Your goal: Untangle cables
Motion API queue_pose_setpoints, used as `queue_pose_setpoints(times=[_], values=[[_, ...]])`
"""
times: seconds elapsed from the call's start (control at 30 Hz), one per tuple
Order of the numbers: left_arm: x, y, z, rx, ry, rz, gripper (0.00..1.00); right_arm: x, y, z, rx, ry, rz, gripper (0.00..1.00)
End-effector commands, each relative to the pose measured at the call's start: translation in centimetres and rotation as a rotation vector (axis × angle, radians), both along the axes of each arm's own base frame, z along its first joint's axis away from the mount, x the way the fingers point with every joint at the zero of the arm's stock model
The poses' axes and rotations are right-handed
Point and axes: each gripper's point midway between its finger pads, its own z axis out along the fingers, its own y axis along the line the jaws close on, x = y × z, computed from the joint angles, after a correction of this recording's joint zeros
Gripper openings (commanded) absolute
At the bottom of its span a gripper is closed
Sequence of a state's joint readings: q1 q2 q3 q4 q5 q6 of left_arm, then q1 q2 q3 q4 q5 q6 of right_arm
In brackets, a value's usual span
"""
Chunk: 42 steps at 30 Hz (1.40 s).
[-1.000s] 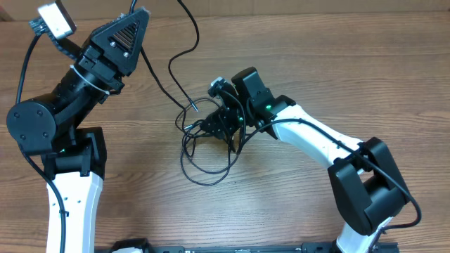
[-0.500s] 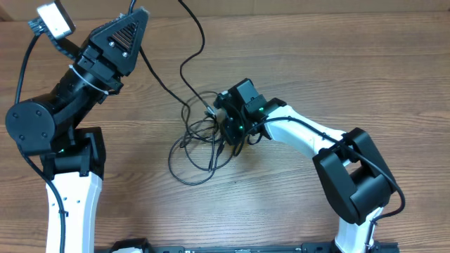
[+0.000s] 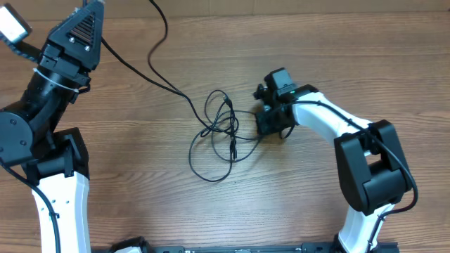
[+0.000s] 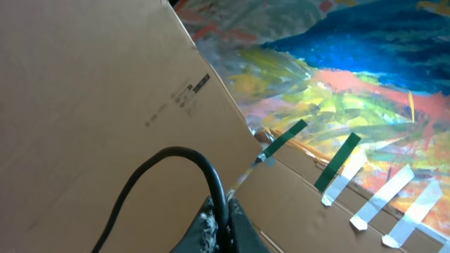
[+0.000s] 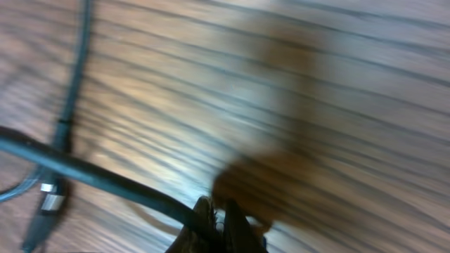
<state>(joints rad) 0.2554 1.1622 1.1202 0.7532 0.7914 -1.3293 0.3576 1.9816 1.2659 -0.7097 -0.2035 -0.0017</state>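
My left gripper needs to swing back and down to the left in the overhead view next, and release the cable on bare wood clear of the tangle below it.
The cables (image 3: pixel 221 130) lie as a loose tangle of thin black loops on the wood table (image 3: pixel 316 56), left of my right gripper (image 3: pixel 264 124). That gripper is low over the table and shut on one strand. In the right wrist view this cable (image 5: pixel 105 179) runs from the left edge into the gripper (image 5: pixel 221 219), and a small plug (image 5: pixel 49 200) lies at the lower left. My left gripper (image 3: pixel 95 8) is raised at the top left. In the left wrist view it (image 4: pixel 222 228) is shut on a black cable (image 4: pixel 176 153) that arcs up out of it. A long strand (image 3: pixel 144 69) runs from there to the tangle.
A brown cardboard wall (image 4: pixel 91 84) with green and white tape strips (image 4: pixel 337 165) and a colourful painted sheet (image 4: pixel 365 63) fills the left wrist view. The left arm's base (image 3: pixel 60 197) and the right arm's base (image 3: pixel 373 176) stand near the front edge.
My right gripper closed on a strand and drew it to the right. The left arm swung left and up with its cable. The tangle has opened into wider loops.
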Motion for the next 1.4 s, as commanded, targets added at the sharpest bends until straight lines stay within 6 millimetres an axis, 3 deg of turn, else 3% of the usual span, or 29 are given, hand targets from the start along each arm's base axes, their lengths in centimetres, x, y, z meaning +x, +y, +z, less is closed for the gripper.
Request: queue_pose_setpoints(times=[0.0,0.37,0.57,0.6,0.67,0.9,1.17,1.3,1.37], values=[[-1.6,0.8,2.9,-0.008,-0.078,0.048,0.04,0.6,-3.1,-0.4,-0.074,0.013,-0.102,0.04],[-0.5,4.2,1.4,0.022,-0.007,0.149,0.04,0.6,-13.5,-0.8,-0.215,0.093,-0.331,0.04],[0.9,6.1,-0.9,0.083,0.061,0.238,0.04,0.7,-19.0,-0.8,-0.208,0.112,-0.477,0.04],[1.5,7.1,-2.0,0.100,0.099,0.282,0.04,0.5,-20.5,-0.9,-0.206,0.119,-0.521,0.04],[2.0,8.2,-3.0,0.127,0.130,0.336,0.04,0.4,-21.6,-0.8,-0.192,0.124,-0.554,0.04],[2.8,13.2,-7.4,0.230,0.266,0.531,0.04,0.2,-23.9,-0.8,-0.147,0.134,-0.631,0.04],[1.9,17.5,-10.2,0.322,0.355,0.669,0.04,0.4,-22.7,-0.7,-0.083,0.138,-0.619,0.04],[1.4,20.0,-13.4,0.375,0.483,0.770,0.04,0.5,-21.9,-0.6,-0.072,0.141,-0.602,0.04],[0.6,22.0,-16.1,0.414,0.602,0.857,0.04,0.5,-21.6,-0.6,-0.067,0.142,-0.595,0.04]])
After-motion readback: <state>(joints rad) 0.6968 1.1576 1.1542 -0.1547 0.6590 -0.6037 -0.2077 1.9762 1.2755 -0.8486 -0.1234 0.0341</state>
